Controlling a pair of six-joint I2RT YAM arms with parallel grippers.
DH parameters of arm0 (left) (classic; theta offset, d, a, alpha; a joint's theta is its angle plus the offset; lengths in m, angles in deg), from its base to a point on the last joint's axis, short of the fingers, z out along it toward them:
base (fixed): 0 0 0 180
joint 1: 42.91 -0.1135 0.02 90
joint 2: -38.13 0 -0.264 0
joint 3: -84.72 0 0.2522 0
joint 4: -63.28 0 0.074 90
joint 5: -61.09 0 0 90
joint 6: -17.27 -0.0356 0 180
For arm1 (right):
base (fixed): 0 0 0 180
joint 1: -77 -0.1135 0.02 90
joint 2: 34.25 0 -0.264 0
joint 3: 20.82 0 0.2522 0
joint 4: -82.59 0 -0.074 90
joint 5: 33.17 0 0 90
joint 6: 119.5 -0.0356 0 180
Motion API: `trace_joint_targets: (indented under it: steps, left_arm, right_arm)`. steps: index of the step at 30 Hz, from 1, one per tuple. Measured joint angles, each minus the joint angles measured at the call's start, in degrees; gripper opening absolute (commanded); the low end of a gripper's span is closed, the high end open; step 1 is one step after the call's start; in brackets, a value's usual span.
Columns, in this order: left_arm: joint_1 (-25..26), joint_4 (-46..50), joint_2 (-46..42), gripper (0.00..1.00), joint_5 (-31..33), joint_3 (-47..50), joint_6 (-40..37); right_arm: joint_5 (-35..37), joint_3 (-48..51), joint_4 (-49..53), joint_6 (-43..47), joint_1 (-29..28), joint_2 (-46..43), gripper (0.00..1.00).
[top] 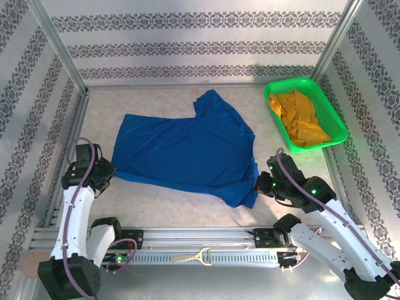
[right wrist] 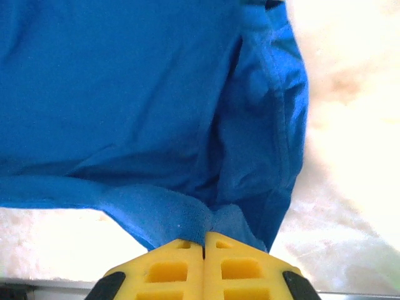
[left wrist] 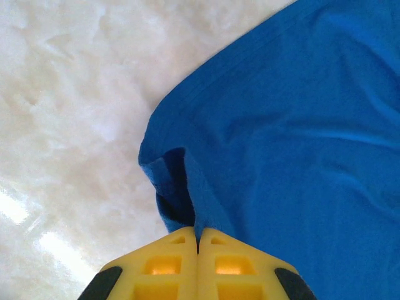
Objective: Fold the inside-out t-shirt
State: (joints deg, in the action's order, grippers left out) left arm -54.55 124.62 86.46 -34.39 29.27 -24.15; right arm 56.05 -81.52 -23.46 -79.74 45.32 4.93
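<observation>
Both near corners are pinched, so my right gripper should next carry the folded blue edge outward and let go of it on the shirt's side toward the basket.
The inside-out t-shirt (top: 187, 147) lies spread on the table, plain royal blue, one sleeve pointing to the back and another hanging at its near right corner. My left gripper (top: 107, 170) is at the shirt's near left corner, shut on a pinch of the hem (left wrist: 187, 206); the yellow fingers (left wrist: 169, 262) meet with cloth between them. My right gripper (top: 257, 185) is at the near right corner, shut on the folded blue edge (right wrist: 187, 215) beside the sleeve (right wrist: 275, 125). Its yellow fingers (right wrist: 234, 265) are pressed together on the cloth.
A green basket (top: 336, 119) with a mustard-yellow garment (top: 301, 119) stands at the back right. Patterned walls enclose the table on three sides. A metal rail (top: 200, 240) runs along the near edge between the arm bases. Bare table lies left of the shirt (left wrist: 69, 112).
</observation>
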Motion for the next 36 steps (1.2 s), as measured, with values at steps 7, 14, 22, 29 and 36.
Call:
trace_joint_targets:
  steps: [7, 14, 22, 29, 36]
  left_arm:
    - [-0.1, -0.2, 2.9, 0.0, 0.2, -2.1, -0.1]
    - [-0.1, -2.3, 9.1, 0.02, 0.3, -2.8, -0.1]
    - [-0.1, -7.4, 20.7, 0.02, 0.8, -5.9, -1.0]
    - [-0.1, -12.5, 31.3, 0.17, 0.1, -10.8, -2.3]
    - [-0.1, -17.2, 43.6, 0.57, -3.5, -18.7, -6.4]
  right_arm:
    - [0.2, -0.7, -0.1, 3.7, 5.7, 3.3, 0.0]
    - [-2.9, -2.8, -5.9, 7.7, 12.9, 10.1, 0.0]
    - [-6.7, -6.0, -15.6, 11.7, 16.6, 23.9, 0.0]
    - [-7.5, -10.4, -22.0, 14.1, 18.3, 35.2, 0.0]
    - [-5.8, -15.5, -25.7, 15.2, 20.7, 44.2, 0.59]
